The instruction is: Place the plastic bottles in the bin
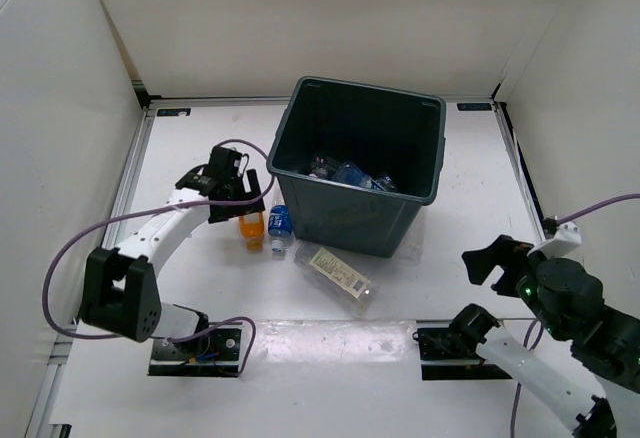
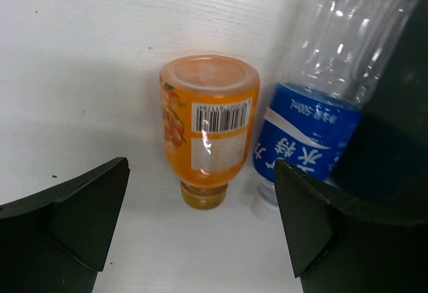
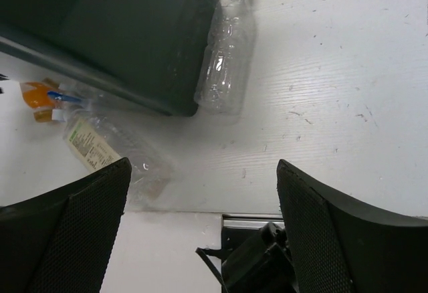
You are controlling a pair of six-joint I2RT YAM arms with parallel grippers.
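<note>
My left gripper comes down over the orange bottle's wide barcode end [image 2: 212,111] next and closes, one finger entering the narrow gap, because the blue-labelled bottle [image 2: 311,129] lies close alongside.
The dark bin [image 1: 400,133] stands mid-table with several bottles [image 1: 345,173] lying inside. An orange bottle [image 1: 251,228] and a blue-labelled clear bottle [image 1: 280,226] lie side by side against the bin's left front. A clear bottle with a cream label [image 1: 340,276] lies in front of the bin. My left gripper [image 1: 248,194] is open just above the orange bottle [image 2: 208,122], with the blue-labelled bottle [image 2: 311,129] at the right finger [image 2: 314,226]. My right gripper [image 1: 487,258] is open and empty, held high at the right. Its view shows another clear white-capped bottle [image 3: 226,52] beside the bin [image 3: 120,25].
White walls enclose the table on the left, back and right. The arms' base plates [image 1: 200,348] sit at the near edge. A lilac cable [image 1: 110,223] loops along the left arm. The bin's wall [image 2: 401,106] is close on the left gripper's right.
</note>
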